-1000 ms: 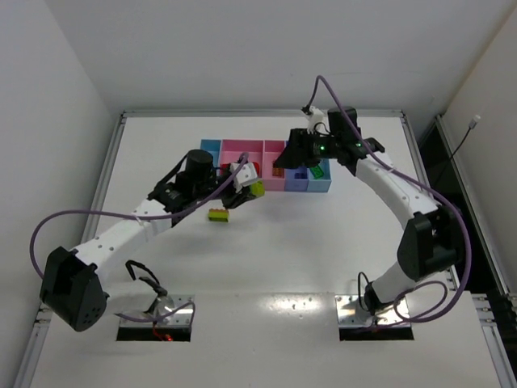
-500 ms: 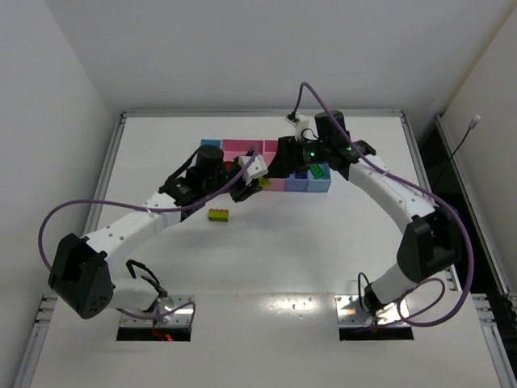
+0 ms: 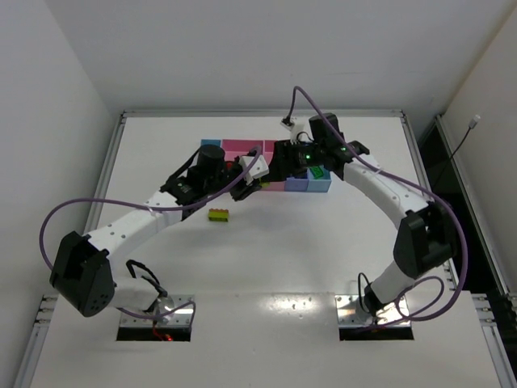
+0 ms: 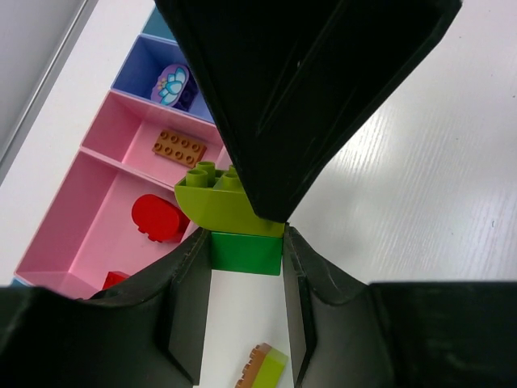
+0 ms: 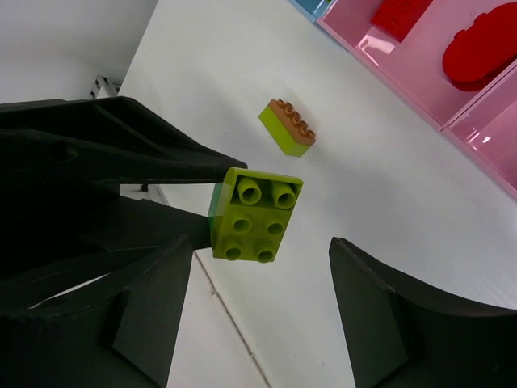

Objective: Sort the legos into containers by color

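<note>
Next, my left gripper moves to the right in the top view, over the blue tray [image 3: 321, 177], to release the green lego where a green brick already lies.
My left gripper [image 4: 246, 263] is shut on a green lego [image 4: 246, 252] with a yellow-green lego [image 4: 218, 202] stuck on top of it, held above the table in front of the containers. My right gripper [image 5: 258, 271] is open, its fingers either side of that yellow-green lego [image 5: 254, 214] without touching it. In the top view the two grippers meet at the stack [image 3: 262, 184]. A yellow-green and orange lego [image 3: 218, 214] lies on the table. The wide pink tray [image 4: 73, 234] holds red legos [image 4: 159, 217], the narrow pink tray an orange plate [image 4: 179, 145], the periwinkle tray a purple piece [image 4: 172, 85].
The row of trays runs along the back of the table, with the light blue tray [image 3: 211, 144] at its left end and the blue tray [image 3: 323, 184], holding a green brick [image 3: 321, 171], at its right. Purple cables loop off both arms.
My left gripper has carried the stacked legos slightly right and toward the trays. My right gripper has swung left from over the trays to meet it.
</note>
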You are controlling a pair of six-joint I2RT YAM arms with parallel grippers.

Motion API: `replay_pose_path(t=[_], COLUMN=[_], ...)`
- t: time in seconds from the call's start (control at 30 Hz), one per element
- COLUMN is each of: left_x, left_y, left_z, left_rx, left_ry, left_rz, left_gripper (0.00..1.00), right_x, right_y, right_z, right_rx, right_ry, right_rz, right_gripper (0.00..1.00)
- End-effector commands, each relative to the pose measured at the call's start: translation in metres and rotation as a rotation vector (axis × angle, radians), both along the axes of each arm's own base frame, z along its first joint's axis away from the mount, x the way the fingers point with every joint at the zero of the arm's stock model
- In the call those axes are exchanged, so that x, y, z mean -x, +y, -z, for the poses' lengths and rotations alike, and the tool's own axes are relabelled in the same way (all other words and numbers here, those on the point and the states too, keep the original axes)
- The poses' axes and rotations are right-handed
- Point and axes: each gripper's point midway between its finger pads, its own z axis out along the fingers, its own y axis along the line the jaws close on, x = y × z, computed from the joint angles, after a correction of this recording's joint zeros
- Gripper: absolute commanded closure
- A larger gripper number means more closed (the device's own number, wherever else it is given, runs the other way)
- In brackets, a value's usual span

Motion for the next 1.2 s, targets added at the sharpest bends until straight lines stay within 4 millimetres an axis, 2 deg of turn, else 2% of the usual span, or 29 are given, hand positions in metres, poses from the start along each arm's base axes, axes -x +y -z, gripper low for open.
replay_pose_path(t=[0.0, 0.23, 0.27, 0.37, 0.4, 0.47, 0.57, 0.6, 0.63, 0.67, 0.77, 0.87, 1.07, 1.17], left_x=[-0.006, -0.004, -0.001, -0.002, -0.003, -0.003, -0.003, -0.003, -0.002, -0.002, 0.003, 0.005, 0.009, 0.015], left_y=[-0.010, -0.016, -0.018, -0.019, -0.019, -0.019, -0.017, -0.015, -0.014, -0.014, -0.008, -0.004, -0.002, -0.002], left_z=[-0.031, -0.041, -0.041, -0.038, -0.038, -0.038, -0.033, -0.027, -0.020, -0.020, -0.005, 0.004, 0.014, 0.010], left_rx=[0.045, 0.064, 0.065, 0.060, 0.055, 0.055, 0.046, 0.036, 0.027, 0.027, 0.002, -0.012, -0.028, -0.004], left_ry=[-0.079, -0.100, -0.099, -0.092, -0.099, -0.099, -0.093, -0.085, -0.072, -0.072, -0.057, -0.045, -0.023, -0.014], left_rz=[0.016, 0.035, 0.044, 0.044, 0.047, 0.048, 0.038, 0.029, 0.029, 0.029, 0.025, 0.015, 0.016, 0.025], left_gripper=[1.00, 1.00, 1.00, 1.00, 1.00, 1.00, 1.00, 1.00, 1.00, 1.00, 1.00, 1.00, 1.00, 1.00], right_x=[-0.001, -0.005, -0.008, -0.008, -0.009, -0.008, -0.004, -0.005, -0.001, -0.004, -0.009, -0.016, -0.028, -0.036], right_y=[0.012, 0.017, 0.019, 0.022, 0.022, 0.023, 0.021, 0.021, 0.021, 0.018, 0.011, 0.004, -0.009, -0.020], right_z=[-0.010, -0.005, -0.011, -0.014, -0.015, -0.016, -0.016, -0.024, -0.023, -0.030, -0.035, -0.053, -0.063, -0.069], right_rx=[-0.037, -0.056, -0.064, -0.081, -0.085, -0.091, -0.108, -0.124, -0.127, -0.137, -0.141, -0.155, -0.146, -0.130], right_ry=[-0.024, -0.009, -0.028, -0.024, -0.032, -0.029, -0.009, -0.033, -0.027, -0.051, -0.063, -0.116, -0.144, -0.167], right_rz=[-0.034, -0.041, -0.041, -0.053, -0.054, -0.062, -0.065, -0.063, -0.070, -0.062, -0.043, -0.020, 0.025, 0.065], right_gripper=[0.29, 0.29, 0.32, 0.63, 0.87, 1.00, 1.00, 1.00, 1.00, 1.00, 1.00, 1.00, 1.00, 1.00])
